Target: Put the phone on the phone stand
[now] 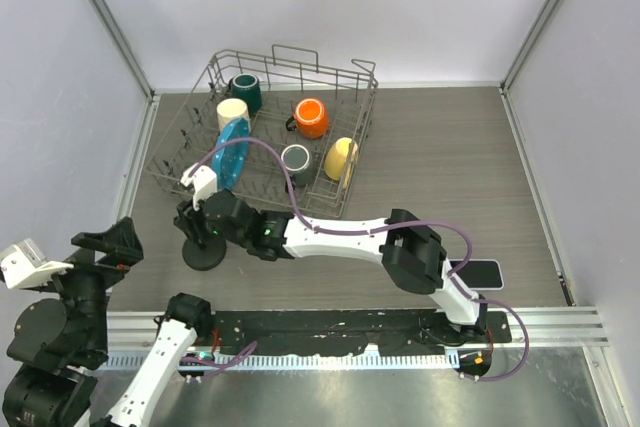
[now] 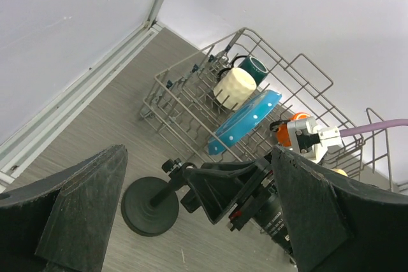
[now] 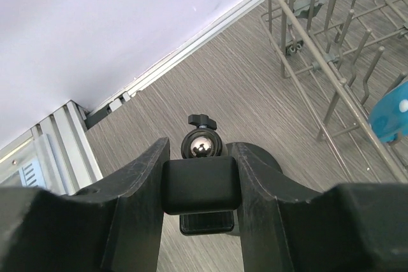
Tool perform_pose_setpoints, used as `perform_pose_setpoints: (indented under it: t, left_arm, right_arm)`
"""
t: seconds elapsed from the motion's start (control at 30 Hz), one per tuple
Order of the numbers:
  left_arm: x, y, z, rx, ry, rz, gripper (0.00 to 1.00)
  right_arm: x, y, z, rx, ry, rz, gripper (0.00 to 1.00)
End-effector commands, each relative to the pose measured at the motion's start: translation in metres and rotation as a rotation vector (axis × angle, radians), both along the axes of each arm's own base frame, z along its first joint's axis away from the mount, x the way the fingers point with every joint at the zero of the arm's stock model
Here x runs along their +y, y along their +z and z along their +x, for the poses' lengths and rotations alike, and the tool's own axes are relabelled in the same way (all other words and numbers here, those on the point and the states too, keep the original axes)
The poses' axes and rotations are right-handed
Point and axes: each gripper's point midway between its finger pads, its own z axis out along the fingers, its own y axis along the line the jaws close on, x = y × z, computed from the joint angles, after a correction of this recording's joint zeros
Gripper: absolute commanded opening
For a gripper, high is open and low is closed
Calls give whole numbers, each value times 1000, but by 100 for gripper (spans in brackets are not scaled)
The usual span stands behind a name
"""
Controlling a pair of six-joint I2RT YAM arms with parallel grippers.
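My right gripper is to pull the phone stand next, to the right in the top view, onto bare tabletop in front of the rack and release it, because the phone lies beyond.
The phone lies flat, black screen up, on the table at the near right beside the right arm's base, with no gripper near it. The phone stand stands on its round black disc at the near left. My right gripper reaches across to it. In the right wrist view both fingers press the sides of the phone stand's black head block, and its shiny ball joint shows just beyond. In that view my right gripper is shut on the block. My left gripper hangs open and empty, looking down on the stand's disc.
A wire dish rack at the back holds several mugs and a blue plate, close behind the stand. A metal rail runs along the near edge. Walls close in the left, back and right sides.
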Motion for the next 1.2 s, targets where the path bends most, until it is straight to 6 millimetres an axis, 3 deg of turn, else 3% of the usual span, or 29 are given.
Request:
perform_pose_setpoints:
  t: [0.0,0.07,0.13,0.17,0.2,0.4,0.5,0.57,0.6,0.63,0.7,0.73,0.8,0.97,1.0,1.07,1.17]
  left_arm:
    - [-8,9,8,-35,-43,1,99]
    - [-14,8,11,-26,-70,3,100]
    - [-19,8,14,-21,-95,1,99]
    - [-20,7,15,-20,-100,0,99]
    - [-22,6,17,-18,-106,-4,99]
    - [-36,-4,32,-5,-151,-22,99]
    - [-46,-9,42,4,-185,-41,99]
    - [-53,-10,50,8,-204,-54,99]
    - [-58,-10,52,11,-232,-58,99]
    - [-61,-11,56,25,-242,-58,99]
    - [-67,-14,59,36,-261,-64,99]
    - [-68,-15,61,41,-265,-67,98]
    - [-71,-18,67,46,-271,-74,98]
    - [-81,-23,73,66,-303,-89,98]
    - [-81,-22,74,64,-306,-93,98]
    - [-84,-22,74,68,-318,-97,98]
    - [-86,-25,75,73,-325,-104,98]
  right_arm:
    - [-17,26,2,-3,-36,43,1]
    - [-36,43,9,-25,-99,39,1]
    - [-59,42,15,-52,-175,-1,1]
    - [-75,63,17,-87,-206,11,1]
    - [-90,48,15,-98,-231,-35,1]
    - [-166,49,4,-102,-367,-69,1]
    - [-186,42,-9,-84,-372,-80,1]
    - [-202,51,-19,-91,-388,-71,1]
    - [-218,39,-18,-105,-428,-121,1]
    - [-228,44,-20,-99,-450,-105,1]
    - [-247,29,-20,-101,-485,-149,1]
    - [-252,34,-22,-83,-492,-121,1]
    - [-259,25,-28,-52,-484,-115,1]
    - [-259,31,-47,167,-450,134,1]
    - [-263,17,-50,202,-460,137,1]
    - [-258,21,-56,303,-457,250,1]
    - [-255,5,-62,418,-452,335,1]
